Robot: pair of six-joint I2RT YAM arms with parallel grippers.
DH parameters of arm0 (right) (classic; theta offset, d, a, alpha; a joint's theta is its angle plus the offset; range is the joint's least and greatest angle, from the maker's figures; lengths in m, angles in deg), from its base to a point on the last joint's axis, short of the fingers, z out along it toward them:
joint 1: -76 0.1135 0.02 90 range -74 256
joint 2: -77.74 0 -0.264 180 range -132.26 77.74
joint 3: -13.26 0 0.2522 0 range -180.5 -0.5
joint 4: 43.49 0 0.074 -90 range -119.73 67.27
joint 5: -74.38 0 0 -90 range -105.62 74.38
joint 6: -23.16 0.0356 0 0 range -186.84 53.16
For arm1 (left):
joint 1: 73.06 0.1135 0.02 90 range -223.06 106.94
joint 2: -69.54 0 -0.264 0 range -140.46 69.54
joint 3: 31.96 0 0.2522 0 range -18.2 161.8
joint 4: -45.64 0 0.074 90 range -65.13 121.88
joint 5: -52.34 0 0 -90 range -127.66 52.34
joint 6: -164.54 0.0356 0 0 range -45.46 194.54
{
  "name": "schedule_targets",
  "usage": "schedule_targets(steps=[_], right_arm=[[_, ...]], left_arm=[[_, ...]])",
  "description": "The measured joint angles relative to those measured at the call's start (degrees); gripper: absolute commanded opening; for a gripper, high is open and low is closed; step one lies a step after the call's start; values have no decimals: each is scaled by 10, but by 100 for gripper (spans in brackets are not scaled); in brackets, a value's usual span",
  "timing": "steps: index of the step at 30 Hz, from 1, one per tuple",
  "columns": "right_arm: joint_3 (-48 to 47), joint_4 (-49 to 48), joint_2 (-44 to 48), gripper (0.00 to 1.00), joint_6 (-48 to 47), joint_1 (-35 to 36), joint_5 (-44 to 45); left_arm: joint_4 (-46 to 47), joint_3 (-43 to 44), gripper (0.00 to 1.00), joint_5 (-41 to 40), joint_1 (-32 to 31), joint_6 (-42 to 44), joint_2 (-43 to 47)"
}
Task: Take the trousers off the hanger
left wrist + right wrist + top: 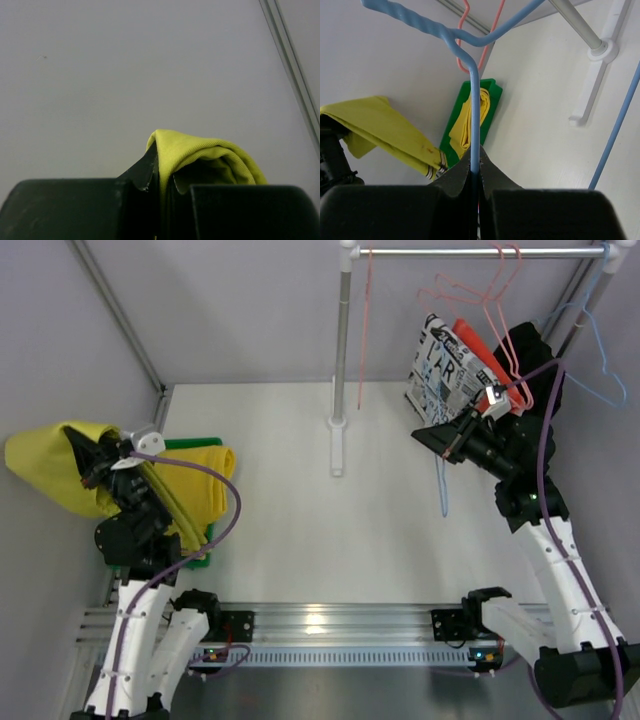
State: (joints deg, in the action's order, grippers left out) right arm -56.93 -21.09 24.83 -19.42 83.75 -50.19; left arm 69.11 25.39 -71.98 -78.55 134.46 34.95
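Observation:
The olive-yellow fold should come in over the golden yellow trousers [200, 485] next with my left gripper, which should then tip downward and lower it.
My left gripper [92, 462] is shut on the olive-yellow trousers [40, 468], holding them out past the table's left edge. In the left wrist view the cloth [205, 155] bulges out of the shut gripper [162, 175]. The golden yellow trousers [200, 485] lie folded on a green tray [190, 443]. My right gripper [447, 440] is shut on a bare blue hanger [443, 490] below the rail. In the right wrist view the gripper [475, 167] pinches the hanger's wire [475, 110], with the olive trousers [380, 130] and the golden pair [470, 120] beyond.
A rail [480, 252] at the back carries pink hangers [490, 300], a black-and-white printed cloth [445, 370], a red-orange garment [478, 345] and another blue hanger [600, 370]. The rack's post [340, 350] stands mid-table on a white foot [337, 445].

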Motion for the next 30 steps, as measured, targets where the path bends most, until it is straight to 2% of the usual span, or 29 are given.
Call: schedule_targets(steps=[5,9,13,16,19,22,25,30], right_arm=[[0,0,-7,0,0,1,0],[1,0,-13,0,-3,1,0],[1,0,-14,0,-9,1,0],[1,0,-15,0,-14,1,1],[1,1,-15,0,-19,1,1],[1,2,-15,0,-20,1,2],[2,2,-16,0,-19,1,3],[2,2,-19,0,-19,1,5]], left_arm=[[21,-3,0,2,2,19,-26],[23,-38,0,7,14,4,-60],[20,-115,0,51,93,-47,-127],[16,-154,0,83,157,-98,-227],[2,-178,0,127,176,-152,-271],[-31,-152,0,186,177,-219,-258],[-91,-83,0,236,173,-274,-260],[-204,40,0,258,144,-307,-290]])
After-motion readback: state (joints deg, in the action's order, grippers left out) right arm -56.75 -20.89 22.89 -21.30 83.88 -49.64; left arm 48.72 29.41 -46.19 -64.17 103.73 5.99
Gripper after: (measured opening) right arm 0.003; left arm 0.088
